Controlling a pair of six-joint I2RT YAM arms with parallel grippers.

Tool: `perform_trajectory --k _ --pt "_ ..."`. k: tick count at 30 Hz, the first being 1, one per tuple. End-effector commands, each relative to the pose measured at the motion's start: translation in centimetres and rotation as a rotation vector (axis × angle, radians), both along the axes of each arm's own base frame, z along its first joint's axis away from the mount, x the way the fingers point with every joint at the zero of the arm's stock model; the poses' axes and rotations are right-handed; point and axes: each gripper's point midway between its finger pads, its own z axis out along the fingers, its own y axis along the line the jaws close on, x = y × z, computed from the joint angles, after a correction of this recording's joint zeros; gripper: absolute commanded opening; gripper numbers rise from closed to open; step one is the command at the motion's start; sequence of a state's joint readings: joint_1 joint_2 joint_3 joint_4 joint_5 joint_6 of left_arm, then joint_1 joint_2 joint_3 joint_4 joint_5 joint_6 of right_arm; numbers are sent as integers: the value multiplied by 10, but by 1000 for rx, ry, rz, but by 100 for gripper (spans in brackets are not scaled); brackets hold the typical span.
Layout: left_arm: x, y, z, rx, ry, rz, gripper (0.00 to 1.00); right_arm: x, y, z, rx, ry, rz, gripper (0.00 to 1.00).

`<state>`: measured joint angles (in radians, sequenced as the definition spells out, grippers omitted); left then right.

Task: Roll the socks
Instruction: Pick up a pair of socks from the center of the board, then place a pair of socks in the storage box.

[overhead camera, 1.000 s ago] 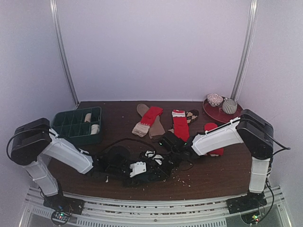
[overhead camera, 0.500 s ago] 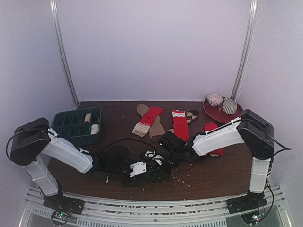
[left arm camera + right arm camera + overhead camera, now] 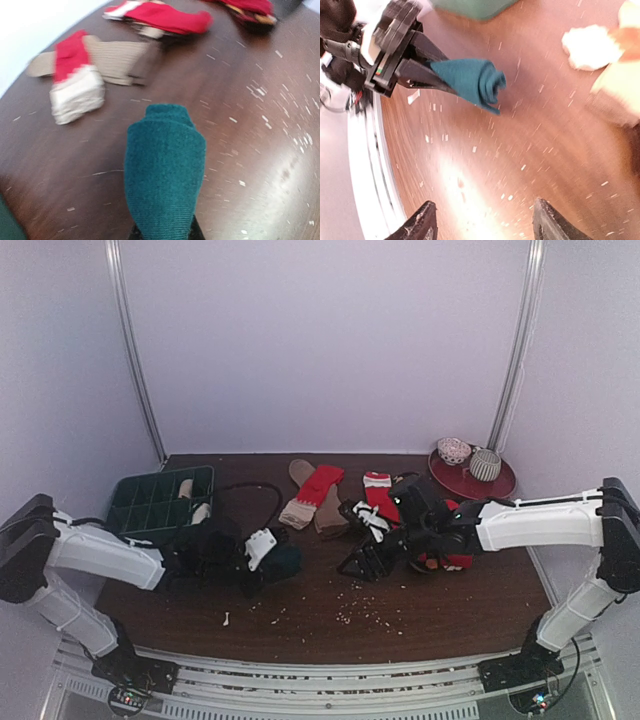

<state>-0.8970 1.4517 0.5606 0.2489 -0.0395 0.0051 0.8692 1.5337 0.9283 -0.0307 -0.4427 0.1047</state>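
The tray is to the left of my left gripper in the top view. My left gripper will move up over the tray's slot (image 3: 182, 513) beside the nearer cream bundle, go down and let go.
My left gripper (image 3: 272, 556) is shut on a dark teal sock rolled into a compact bundle (image 3: 289, 560), held just above the table left of centre. In the left wrist view the roll (image 3: 164, 170) sticks out from between my jaws. The right wrist view shows the roll (image 3: 472, 80) in the left gripper (image 3: 427, 72). My right gripper (image 3: 362, 562) is open and empty to the roll's right, with fingertips (image 3: 420, 222) wide apart. A red sock with a pale cuff (image 3: 314, 492) lies on a brown sock (image 3: 331, 510). More red socks (image 3: 381, 502) lie flat behind.
A dark green compartment tray (image 3: 150, 510) at the left holds two cream rolled bundles (image 3: 199, 511). A red plate (image 3: 470, 480) with two bowls stands at the back right. Pale crumbs are scattered over the brown table's front (image 3: 350, 615).
My left gripper has lifted and moved left with the teal roll. My right gripper has let go of the bundle, drawn back to the right and stands open.
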Motion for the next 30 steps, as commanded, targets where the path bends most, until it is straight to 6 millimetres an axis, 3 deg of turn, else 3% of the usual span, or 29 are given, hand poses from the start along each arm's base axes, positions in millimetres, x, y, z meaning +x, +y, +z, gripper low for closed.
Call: perform_trajectory --k 1,8,13,15,21,30 --pt "43 42 55 -102 -33 314 0 12 -13 3 20 -8 -48 66" --pt "87 137 116 -218 -73 666 0 14 -21 0 62 16 -45 66" --pt "105 223 129 -173 -129 961 0 11 -28 0 65 12 -59 66" --pt "107 247 128 -134 -144 1060 0 9 -29 3 73 11 -56 66" --pt "115 281 109 -8 -144 1231 0 3 -31 11 106 15 -37 67" --pt "128 303 95 121 -179 1371 0 1 -34 13 118 17 -31 67"
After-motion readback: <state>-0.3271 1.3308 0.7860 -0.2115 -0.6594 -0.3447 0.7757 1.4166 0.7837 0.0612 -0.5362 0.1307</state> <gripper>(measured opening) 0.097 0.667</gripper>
